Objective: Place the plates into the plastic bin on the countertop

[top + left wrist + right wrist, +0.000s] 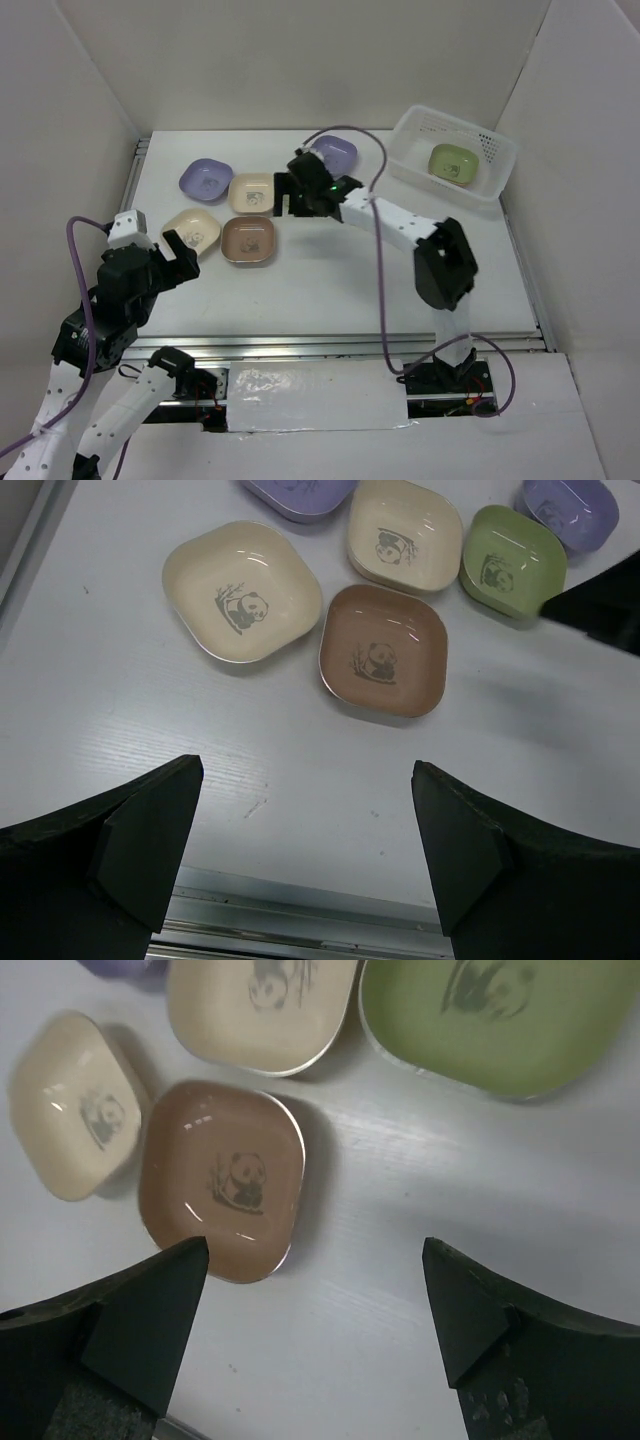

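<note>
My right gripper has room over the bare countertop, so it should next move back and down onto the brown plate's rim (pixel 274 241) (pixel 300 1178) farthest from the front cream plate.
Several plates lie on the countertop (pixel 330 285): a purple one (pixel 206 180), two cream ones (pixel 253 192) (pixel 192 230), a brown one (pixel 248 240) and a second purple one (pixel 333 152). A green plate (pixel 512 560) lies beside them, hidden under my right arm in the top view. Another green plate (pixel 452 162) lies in the plastic bin (pixel 408 125) at the back right. My right gripper (pixel 288 200) is open and empty, hovering right of the brown plate (pixel 222 1180) and below the green one (pixel 500 1015). My left gripper (pixel 180 250) is open and empty, near the front cream plate (pixel 242 590).
White walls close in the table on the left, back and right. A metal rail (pixel 340 345) runs along the front edge. A purple cable (pixel 380 250) hangs over the right arm.
</note>
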`<state>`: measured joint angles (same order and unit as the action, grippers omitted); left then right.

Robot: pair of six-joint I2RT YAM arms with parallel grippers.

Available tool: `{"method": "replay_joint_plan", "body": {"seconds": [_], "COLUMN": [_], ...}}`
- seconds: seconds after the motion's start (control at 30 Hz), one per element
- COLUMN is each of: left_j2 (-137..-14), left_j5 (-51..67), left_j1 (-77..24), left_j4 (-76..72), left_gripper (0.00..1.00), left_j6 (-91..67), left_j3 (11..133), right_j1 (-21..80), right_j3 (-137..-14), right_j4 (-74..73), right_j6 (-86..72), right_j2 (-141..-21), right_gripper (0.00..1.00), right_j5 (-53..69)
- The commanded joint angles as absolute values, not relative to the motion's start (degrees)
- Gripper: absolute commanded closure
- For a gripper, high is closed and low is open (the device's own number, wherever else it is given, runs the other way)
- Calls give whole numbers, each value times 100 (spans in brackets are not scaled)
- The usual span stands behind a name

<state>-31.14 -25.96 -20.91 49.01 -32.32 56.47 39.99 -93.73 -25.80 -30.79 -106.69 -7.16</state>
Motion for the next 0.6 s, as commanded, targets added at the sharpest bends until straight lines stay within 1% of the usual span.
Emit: {"method": "replay_joint_plan", "body": {"seconds": [0.0, 0.07, 0.13, 0.23, 0.27, 0.33, 0.37, 0.4, 0.43, 0.47, 0.53, 0.57], "left_j2": [-3094, -3068, -3024, -2971, -2953, -2953, -2953, -2953, -2944, -2944, -2927, -2909], "left_j5": [-2725, -2733, -2716, -2733, -2733, -2707, -2690, -2681, -2681, -2681, -2663, -2654], "left_j1": [-2048, -2048, -2048, -2039, -2039, -2039, -2030, -2030, -2039, -2039, -2039, -2039], "left_j4": [4825, 4825, 4825, 4799, 4799, 4808, 4799, 4808, 4799, 4808, 4799, 4781], "left_gripper": [1, 1, 1, 1, 1, 1, 1, 1, 1, 1, 1, 1], "left_j6": [-3340, -3340, -3331, -3340, -3331, -3314, -3305, -3296, -3296, -3305, -3296, -3278], "left_j3": [5678, 5678, 5678, 5660, 5660, 5660, 5660, 5660, 5660, 5660, 5660, 5660], "right_j1": [4244, 4420, 4438, 4491, 4500, 4517, 4526, 4561, 4570, 4596, 4614, 4632], "right_j3": [-9991, -10570, -10783, -10925, -10968, -10899, -10794, -10732, -10462, -10311, -9934, -9836], "right_j4": [-2653, -2986, -3146, -3304, -3400, -3366, -3349, -3314, -3235, -3130, -3015, -2910], "right_j6": [-3638, -3857, -4033, -4288, -4376, -4377, -4394, -4395, -4386, -4412, -4421, -4403], "right_j2": [-11896, -12494, -12822, -13235, -13358, -13386, -13342, -13281, -13193, -12975, -12728, -12544], "right_gripper": [6, 8, 10, 17, 26, 34, 49, 58, 83, 91, 91, 90], "right_j5": [-660, -685, -633, -562, -562, -501, -466, -448, -466, -492, -553, -554]}}
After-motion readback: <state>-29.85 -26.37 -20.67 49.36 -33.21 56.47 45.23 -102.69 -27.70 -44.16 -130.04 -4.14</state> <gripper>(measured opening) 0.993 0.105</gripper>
